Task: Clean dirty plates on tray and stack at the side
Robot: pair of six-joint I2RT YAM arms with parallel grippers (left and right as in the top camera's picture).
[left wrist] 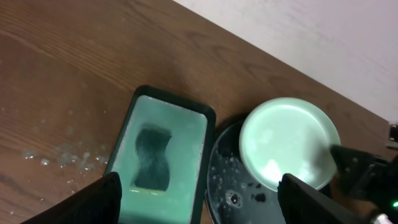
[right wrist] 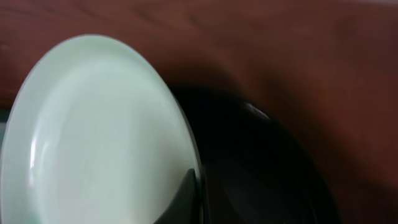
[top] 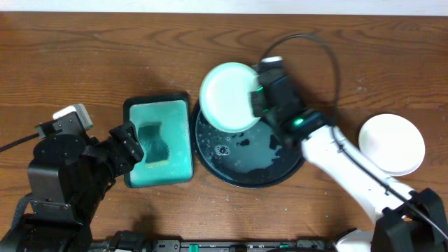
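White plates lie stacked below my right gripper, to its right in the overhead view, so I need to carry the clean plate across and down next and release it.
A pale mint plate (top: 227, 95) is held over the far left of the black tray (top: 248, 168). My right gripper (top: 257, 99) is shut on the plate's right rim; its wrist view fills with the plate (right wrist: 93, 137) and the dark tray (right wrist: 267, 174) behind. The plate looks clean, with no smears showing. A white plate lies on the table at the right. My left gripper (top: 129, 143) is open and empty above the left side of the teal tray (top: 178, 150). In the left wrist view I see the plate (left wrist: 289, 142) and the wet black tray (left wrist: 233, 186).
A rectangular teal-green tray (left wrist: 180, 186) with a dark sponge (left wrist: 152, 158) stands left of the black tray, touching it. Water drops and dark blobs lie in the black tray. Small wet spots mark the wood (left wrist: 56, 158) left of the teal tray.
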